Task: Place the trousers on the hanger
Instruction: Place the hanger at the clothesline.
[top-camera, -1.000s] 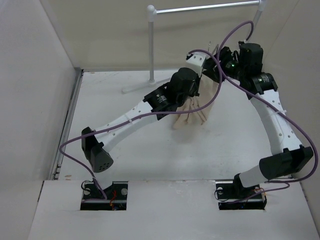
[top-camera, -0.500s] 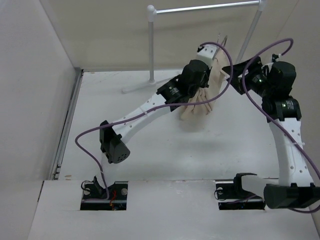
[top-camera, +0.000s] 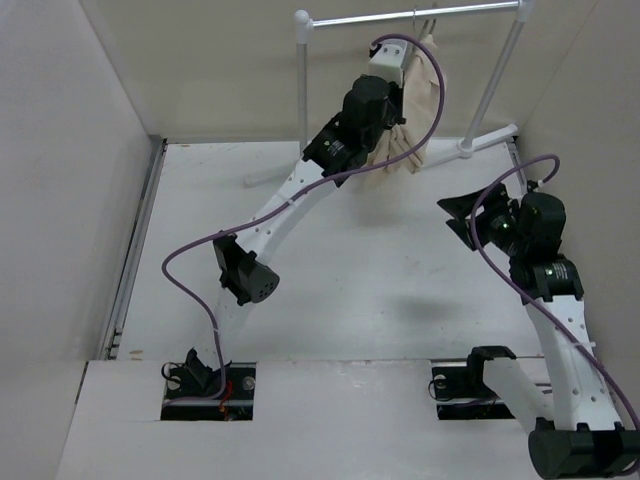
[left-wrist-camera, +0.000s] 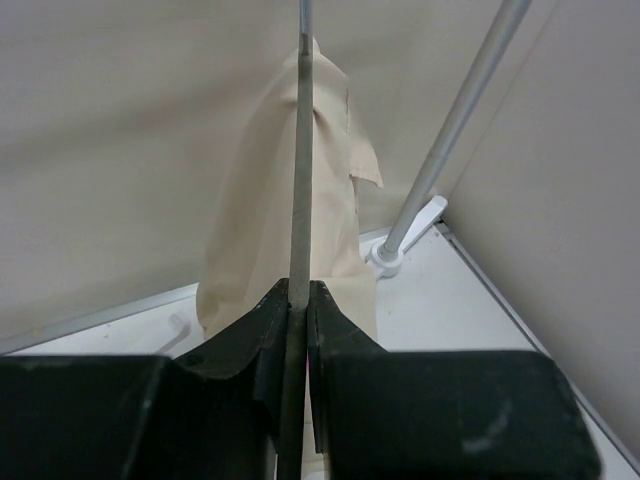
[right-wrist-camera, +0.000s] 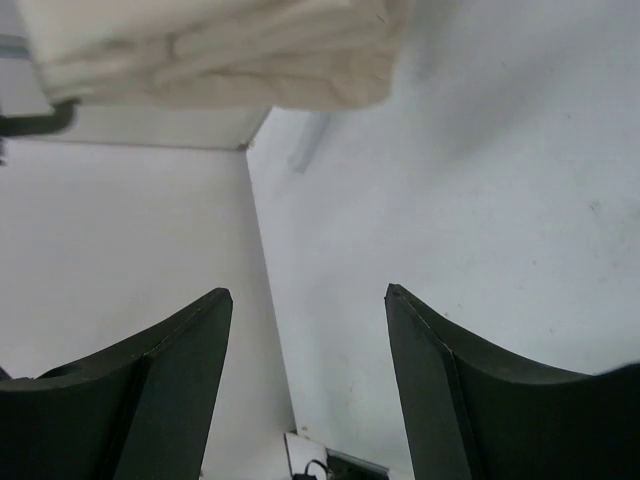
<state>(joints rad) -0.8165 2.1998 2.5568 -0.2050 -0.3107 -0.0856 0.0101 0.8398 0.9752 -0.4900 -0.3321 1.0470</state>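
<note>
The robot's left gripper will move the hanger (top-camera: 434, 24) to the left in the top view along the rack's bar and let go of it, because the trousers are on the hanger and it is already up at the bar.
The beige trousers (top-camera: 418, 110) hang folded over the thin grey wire hanger (top-camera: 434, 24), high at the back by the rack's bar. My left gripper (top-camera: 398, 82) is shut on the hanger's wire. In the left wrist view the wire (left-wrist-camera: 299, 190) runs straight up from between the closed jaws (left-wrist-camera: 298, 286), with the trousers (left-wrist-camera: 255, 230) draped behind it. I cannot tell whether the hook rests on the bar. My right gripper (top-camera: 462, 210) is open and empty, well above the table, apart from the trousers. Its wrist view shows the spread jaws (right-wrist-camera: 308, 295) and the trousers' lower edge (right-wrist-camera: 210, 50) above.
The white tubular garment rack has its bar (top-camera: 360, 19) across the back, a left post (top-camera: 303, 90) and a right post (top-camera: 497, 75) with a foot (top-camera: 488, 137) on the table. The right post (left-wrist-camera: 460, 125) stands close to the hanging trousers. Walls enclose the table.
My left arm has lifted the hanger and trousers up and back to the rack's bar. My right arm has pulled away from them toward the near right, its gripper open.
</note>
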